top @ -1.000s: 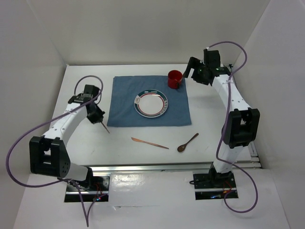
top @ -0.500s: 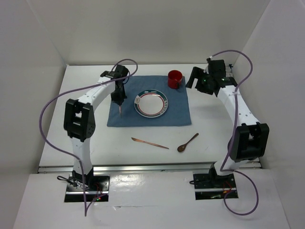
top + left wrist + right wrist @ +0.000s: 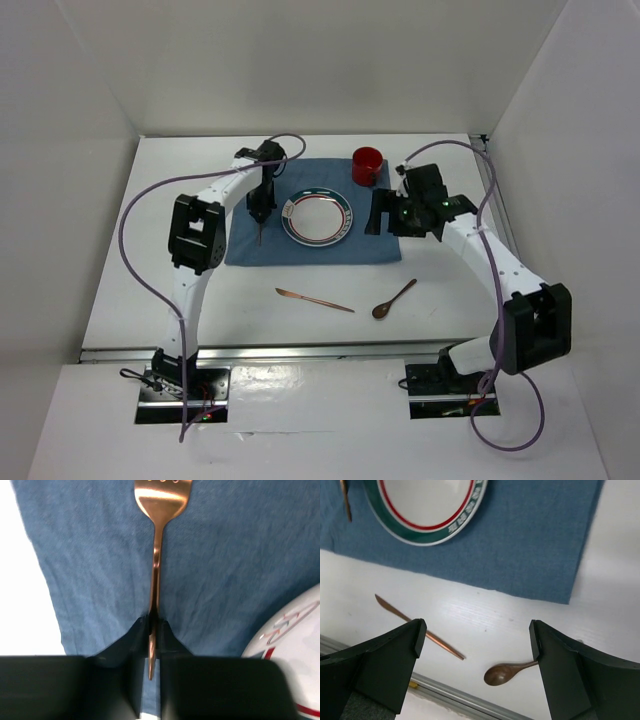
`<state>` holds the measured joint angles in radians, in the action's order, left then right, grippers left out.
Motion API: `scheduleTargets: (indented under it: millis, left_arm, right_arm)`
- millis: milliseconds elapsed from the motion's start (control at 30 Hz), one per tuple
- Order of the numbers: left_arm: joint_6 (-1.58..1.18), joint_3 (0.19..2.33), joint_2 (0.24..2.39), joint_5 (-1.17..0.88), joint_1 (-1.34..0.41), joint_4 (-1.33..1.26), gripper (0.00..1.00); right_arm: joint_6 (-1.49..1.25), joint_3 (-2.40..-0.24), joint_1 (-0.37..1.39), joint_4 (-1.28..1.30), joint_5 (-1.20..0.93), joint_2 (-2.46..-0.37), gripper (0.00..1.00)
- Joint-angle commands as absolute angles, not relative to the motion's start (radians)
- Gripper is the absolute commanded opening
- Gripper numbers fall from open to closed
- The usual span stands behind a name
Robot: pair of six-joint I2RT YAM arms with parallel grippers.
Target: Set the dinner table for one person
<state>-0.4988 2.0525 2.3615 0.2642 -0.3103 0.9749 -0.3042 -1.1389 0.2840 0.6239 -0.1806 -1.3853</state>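
Observation:
The robot's right gripper will next move back and down onto the copper knife's handle [image 3: 331, 305] [image 3: 442, 642], since that lies below the gripper and to its left in the top view.
On the white dinner table [image 3: 150, 280] lies a blue placemat [image 3: 372, 238] with a green-and-red rimmed plate [image 3: 317, 216] in its middle. My left gripper [image 3: 260, 210] hangs low over the mat's left part, left of the plate. It is shut on the handle of a copper fork [image 3: 157, 555], whose head rests against the cloth [image 3: 90, 555]; the plate's rim [image 3: 295, 645] shows to one side. My right gripper [image 3: 384, 212] is open over the mat's right edge, nothing between its fingers [image 3: 477, 630]. A red mug [image 3: 367, 165] stands on the mat's far right corner.
A copper knife [image 3: 313, 300] and a dark wooden spoon [image 3: 394, 299] lie on the bare table in front of the mat, also seen in the right wrist view as knife [image 3: 420, 630] and spoon [image 3: 507, 672]. The metal rail [image 3: 450, 692] runs along the near edge.
My left arm swung from left of the placemat onto it, carrying the fork down beside the plate. My right arm drew back from the mug toward the mat's right edge.

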Motion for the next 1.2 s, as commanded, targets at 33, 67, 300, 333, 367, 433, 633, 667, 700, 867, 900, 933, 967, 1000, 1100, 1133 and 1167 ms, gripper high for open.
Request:
scheduleTargets:
  millis: [33, 67, 300, 333, 367, 433, 633, 667, 700, 867, 900, 933, 967, 1000, 1100, 1133, 1167]
  left_arm:
    - [-0.465, 2.137, 2.388, 0.268, -0.314, 1.015, 0.33]
    - [-0.465, 2.137, 2.369, 0.268, -0.314, 1.015, 0.43]
    - [-0.454, 2.075, 2.196, 0.268, -0.324, 1.014, 0.70]
    - [-0.454, 2.065, 2.172, 0.268, -0.324, 1.029, 0.70]
    - [-0.454, 2.065, 2.146, 0.268, -0.324, 1.038, 0.70]
    - [-0.454, 2.025, 2.061, 0.281, -0.324, 1.058, 0.70]
    - [-0.529, 1.904, 1.863, 0.320, -0.324, 1.081, 0.70]
    - [-0.550, 1.864, 1.838, 0.330, -0.324, 1.081, 0.70]
    - [-0.602, 1.844, 1.788, 0.330, -0.324, 1.081, 0.70]
    - [-0.650, 1.677, 1.648, 0.299, -0.324, 0.985, 0.70]
    - [-0.650, 1.668, 1.637, 0.299, -0.324, 0.985, 0.71]
    - [-0.650, 1.667, 1.637, 0.299, -0.324, 0.985, 0.71]
    - [-0.650, 1.667, 1.637, 0.299, -0.324, 0.985, 0.71]
    - [-0.650, 1.667, 1.637, 0.299, -0.324, 0.994, 0.71]
    - [-0.650, 1.667, 1.637, 0.299, -0.324, 1.003, 0.71]
    - [-0.650, 1.667, 1.637, 0.308, -0.324, 1.003, 0.71]
    - [-0.650, 1.667, 1.637, 0.308, -0.324, 1.003, 0.71]
  right_arm:
    - [-0.261, -1.120, 0.391, 0.640, -0.157, -1.336, 0.96]
    - [-0.244, -1.108, 0.418, 0.640, -0.156, -1.327, 0.96]
    - [-0.117, -1.046, 0.684, 0.497, -0.149, -1.370, 0.88]
    - [-0.104, -1.046, 0.707, 0.497, -0.126, -1.388, 0.85]
    - [-0.083, -1.046, 0.731, 0.486, -0.111, -1.406, 0.81]
    - [-0.068, -1.046, 0.797, 0.477, -0.060, -1.462, 0.71]
    - [-0.020, -1.033, 0.906, 0.410, -0.002, -1.580, 0.68]
    - [-0.011, -1.020, 0.919, 0.410, 0.008, -1.592, 0.68]
    - [-0.011, -1.020, 0.919, 0.394, 0.008, -1.604, 0.68]
    - [-0.002, -1.011, 0.949, 0.347, 0.008, -1.676, 0.68]
    - [-0.002, -1.002, 0.950, 0.347, 0.008, -1.686, 0.66]
    - [-0.002, -1.002, 0.959, 0.336, 0.008, -1.695, 0.64]
    - [-0.002, -0.993, 0.959, 0.327, 0.008, -1.710, 0.62]
    - [-0.011, -0.992, 0.959, 0.327, 0.008, -1.710, 0.61]
    - [-0.011, -0.971, 0.968, 0.304, 0.008, -1.733, 0.58]
    - [-0.011, -0.971, 0.968, 0.304, 0.008, -1.743, 0.55]
    - [-0.011, -0.971, 0.968, 0.304, 0.008, -1.743, 0.50]
